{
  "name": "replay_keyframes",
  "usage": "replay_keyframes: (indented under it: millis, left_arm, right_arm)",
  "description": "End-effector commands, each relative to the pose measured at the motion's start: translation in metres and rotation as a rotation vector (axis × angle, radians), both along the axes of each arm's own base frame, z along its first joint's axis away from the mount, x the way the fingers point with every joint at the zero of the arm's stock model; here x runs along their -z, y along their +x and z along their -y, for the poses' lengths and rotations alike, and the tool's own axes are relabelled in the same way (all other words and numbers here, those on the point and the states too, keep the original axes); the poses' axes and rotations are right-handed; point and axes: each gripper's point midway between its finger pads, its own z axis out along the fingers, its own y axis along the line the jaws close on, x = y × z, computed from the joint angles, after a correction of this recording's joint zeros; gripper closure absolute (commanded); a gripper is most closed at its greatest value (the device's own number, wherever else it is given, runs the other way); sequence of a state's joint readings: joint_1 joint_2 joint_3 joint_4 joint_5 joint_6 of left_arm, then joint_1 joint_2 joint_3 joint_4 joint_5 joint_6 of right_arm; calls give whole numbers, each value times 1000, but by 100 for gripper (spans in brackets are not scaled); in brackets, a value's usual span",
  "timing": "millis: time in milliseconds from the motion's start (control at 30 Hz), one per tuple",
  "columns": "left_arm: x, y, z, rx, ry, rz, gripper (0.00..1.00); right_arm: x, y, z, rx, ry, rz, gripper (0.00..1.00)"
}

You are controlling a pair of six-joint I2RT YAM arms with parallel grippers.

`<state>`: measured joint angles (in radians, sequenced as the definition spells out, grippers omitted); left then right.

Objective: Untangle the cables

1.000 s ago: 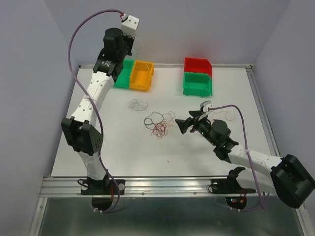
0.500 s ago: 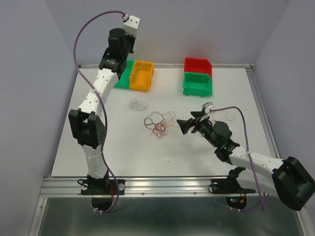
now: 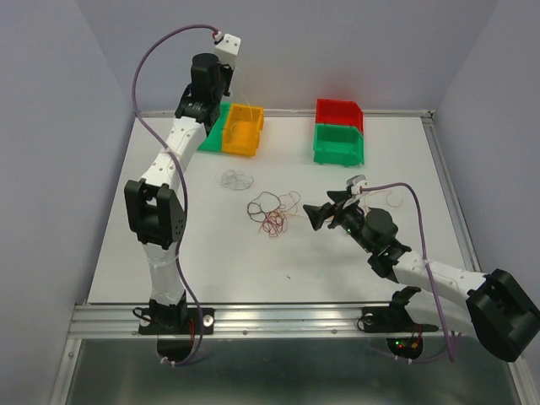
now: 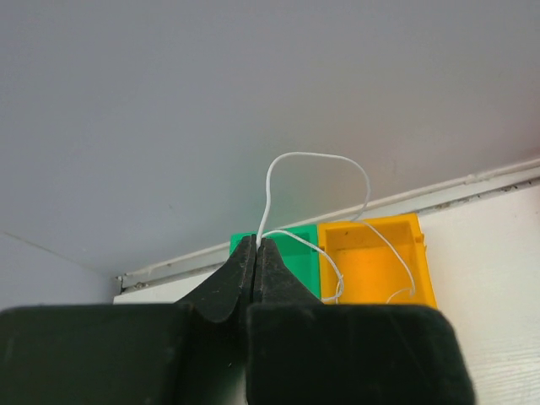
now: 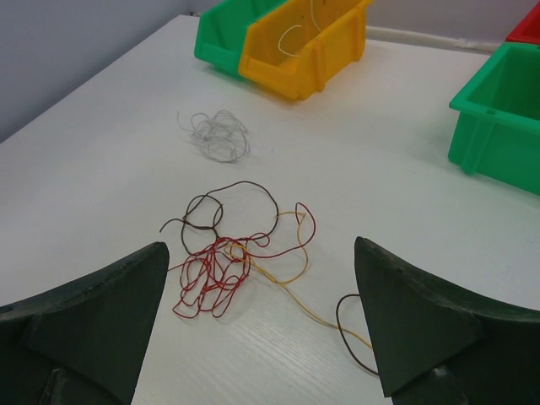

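The end of the white cable [image 4: 314, 157] already hangs over the yellow bin [image 4: 371, 263]. My left gripper will move down and to the right in the top view next, over the bin, and let go of the cable.
A tangle of red, dark and yellow cables [image 3: 274, 215] lies mid-table, and in the right wrist view the red cable [image 5: 207, 274] knots with the dark cable [image 5: 253, 190] and the yellow cable [image 5: 295, 295]. My right gripper [image 3: 325, 211] hovers just right of the tangle, open and empty [image 5: 260, 246]. A whitish cable bundle [image 3: 236, 179] lies apart, behind the tangle. My left gripper [image 4: 256, 245] is raised at the back, shut on a white cable [image 4: 314, 157] that loops up and hangs into the yellow bin [image 4: 371, 261].
A green bin [image 3: 213, 133] touches the yellow bin [image 3: 243, 128] at the back left. A red bin [image 3: 339, 111] sits behind another green bin [image 3: 339, 145] at the back right. Thin reddish strands [image 3: 390, 198] lie right of my right gripper.
My left arm has sunk a little at the back, carrying the white cable down over the yellow bin. The right arm has barely moved.
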<state>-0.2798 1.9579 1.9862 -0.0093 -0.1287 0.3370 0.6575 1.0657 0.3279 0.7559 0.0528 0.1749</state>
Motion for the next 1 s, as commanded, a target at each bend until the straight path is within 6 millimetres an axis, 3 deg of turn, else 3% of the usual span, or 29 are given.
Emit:
replay_keyframes:
  millis: [0,300,667,867,967]
  left_arm:
    - [17,14,5,-1,-30,-8,100]
    - [82,23,36,14,-92,-130,100]
    - [153,29,44,-144,-121,-226,100]
    - [188,39,38,-182,-115,-259,100]
    - [193,49,20,-205,-153,-264,100]
  right_arm:
    - [-10,-1,5,16,23,49,4]
    - [-10,1,7,31,25,46,4]
    - [-8,2,6,34,25,37,4]
    - [-7,3,3,26,23,33,4]
    - [-7,4,2,26,22,30,4]
